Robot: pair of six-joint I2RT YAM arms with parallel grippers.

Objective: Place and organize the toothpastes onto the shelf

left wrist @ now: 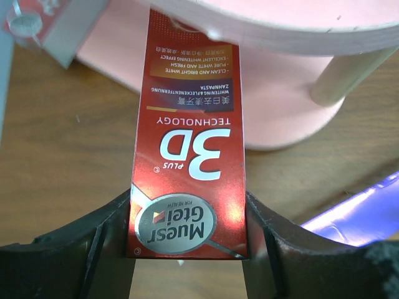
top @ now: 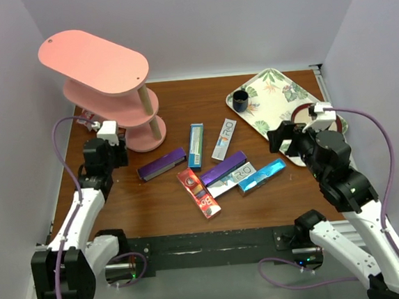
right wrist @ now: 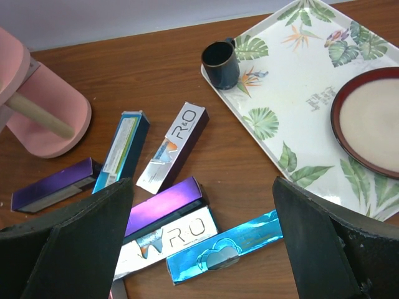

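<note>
The held carton sits crooked, so the left gripper should next swing to the left and turn clockwise in the top view, toward the shelf's bare board beside the other carton.
My left gripper [left wrist: 189,249] is shut on one end of a red toothpaste carton [left wrist: 190,156]. Its far end reaches over the bottom board of the pink shelf [left wrist: 287,106], under the board above. From overhead, this gripper [top: 107,145] sits right beside the shelf [top: 94,61]. Several toothpastes lie loose mid-table: purple [top: 162,164], teal [top: 195,145], silver-white [top: 222,139], red [top: 198,193], a second purple [top: 223,168], a second silver-white [top: 231,179] and blue [top: 262,177]. My right gripper [right wrist: 202,243] hangs open above the blue carton [right wrist: 224,249], touching nothing.
A leaf-patterned tray [top: 264,95] at the back right carries a dark cup [top: 241,102] and a red-rimmed plate [right wrist: 371,121]. A wooden shelf post [left wrist: 349,71] stands just right of the held carton. Another carton end [left wrist: 37,25] lies by the shelf's left side.
</note>
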